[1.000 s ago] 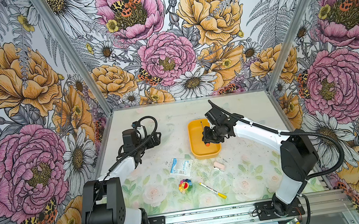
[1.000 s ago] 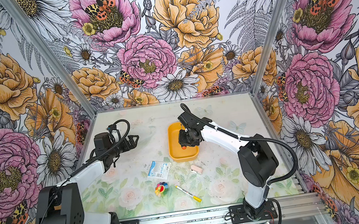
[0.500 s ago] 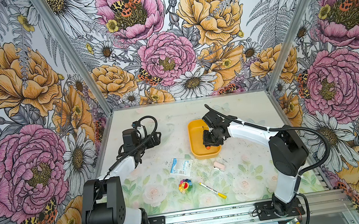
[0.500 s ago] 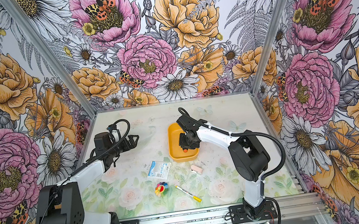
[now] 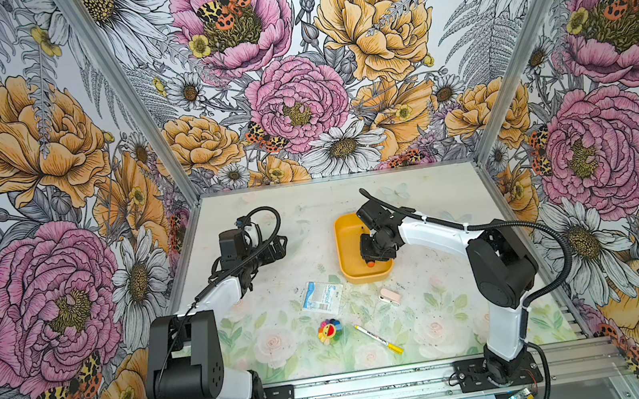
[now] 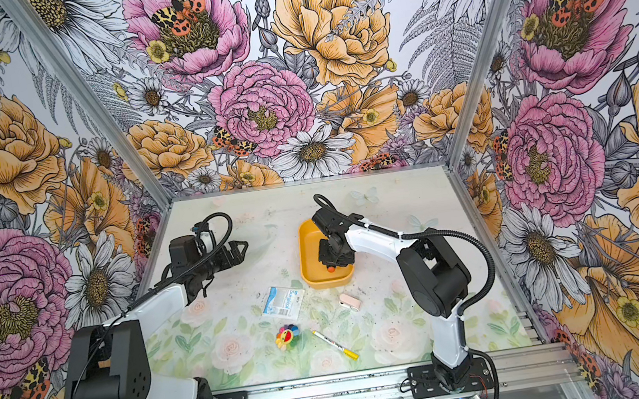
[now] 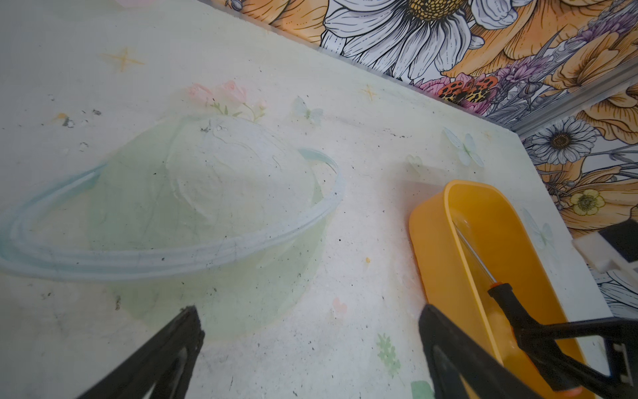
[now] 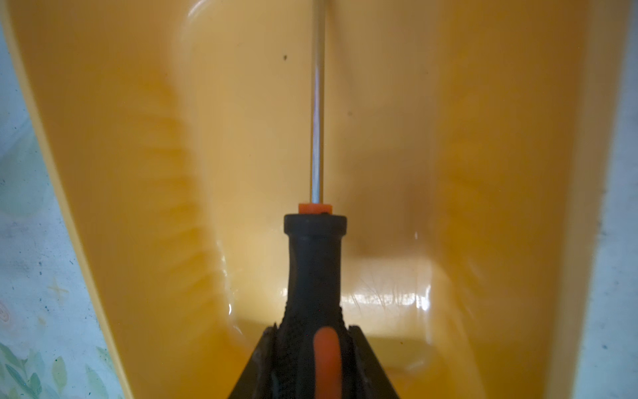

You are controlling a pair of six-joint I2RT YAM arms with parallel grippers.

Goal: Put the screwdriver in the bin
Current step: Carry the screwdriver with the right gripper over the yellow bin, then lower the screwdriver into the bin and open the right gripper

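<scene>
My right gripper lowers the screwdriver's black handle onto the bin's bottom next and opens to release it, since the screwdriver's stem already runs lengthwise between the bin's sides.
The yellow-orange bin (image 5: 346, 239) (image 6: 308, 252) stands mid-table. My right gripper (image 5: 374, 248) (image 6: 333, 254) reaches down into it, shut on the black handle of the screwdriver (image 8: 316, 262). In the right wrist view the gripper (image 8: 310, 333) clamps the handle from both sides, and the thin shaft runs lengthwise over the bin's floor (image 8: 138, 172). The orange butt end (image 5: 371, 263) shows below the gripper. In the left wrist view the screwdriver (image 7: 505, 298) sits low inside the bin (image 7: 435, 248). My left gripper (image 5: 280, 247) (image 7: 309, 311) hovers open and empty left of the bin.
In front of the bin lie a white-blue packet (image 5: 322, 297), a small pink object (image 5: 389, 295), a rainbow flower toy (image 5: 329, 330) and a white pen with a yellow cap (image 5: 378, 339). Flowered walls close the table on three sides.
The right arm's elbow has swung inward to the left, while its gripper stayed in the bin with the screwdriver and sank slightly. The left arm has not moved.
</scene>
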